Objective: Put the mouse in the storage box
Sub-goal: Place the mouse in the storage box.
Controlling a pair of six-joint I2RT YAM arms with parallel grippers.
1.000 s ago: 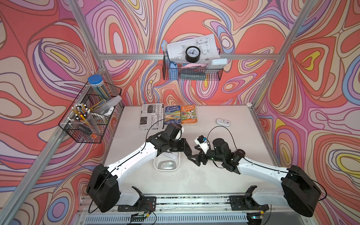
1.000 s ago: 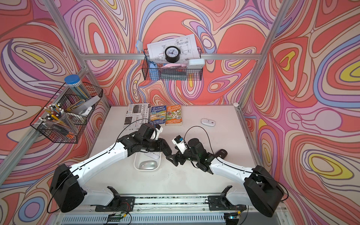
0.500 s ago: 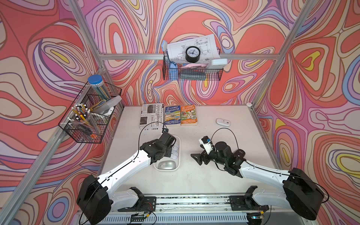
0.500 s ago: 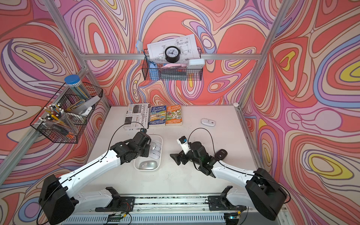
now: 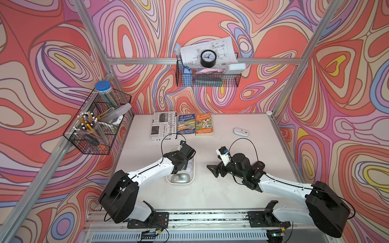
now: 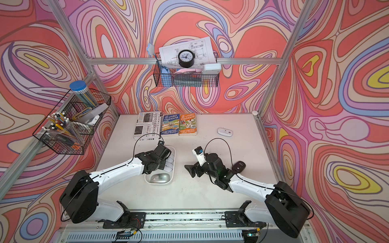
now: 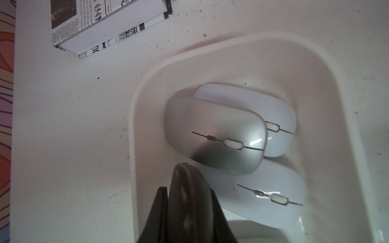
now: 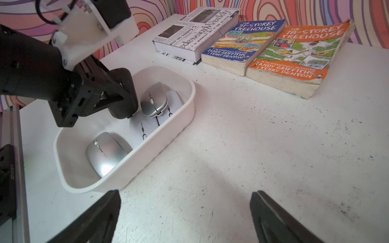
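Note:
My left gripper moves down slightly into the storage box [image 5: 193, 170] next and releases the black mouse onto the white mouse there, since the white mouse lies just below the gripper.
The white storage box [image 5: 193, 170] [image 6: 174, 168] [image 8: 147, 153] lies left of the table's middle and holds several silver and white mice. A silver one [image 5: 180, 178] [image 8: 103, 155] lies at its near end. My left gripper [image 8: 124, 111] [image 7: 187, 189] [image 5: 186, 166] is shut on a black mouse [image 8: 123, 92] [image 7: 187, 210], which it holds on edge just above the mice in the box's far half. My right gripper [image 8: 186, 195] [image 5: 213, 170] [image 6: 190, 170] stands open and empty over bare table, right of the box.
Another black mouse [image 6: 239, 166] lies on the table beside the right arm. A white mouse [image 5: 241, 132] lies at the far right. Three books [image 5: 185, 125] line the back edge. Wire baskets hang on the left wall [image 5: 96, 126] and the back wall [image 5: 207, 77].
The left gripper has come down into the box's far half with the black mouse. The right gripper has drawn away to the right and opened a little wider.

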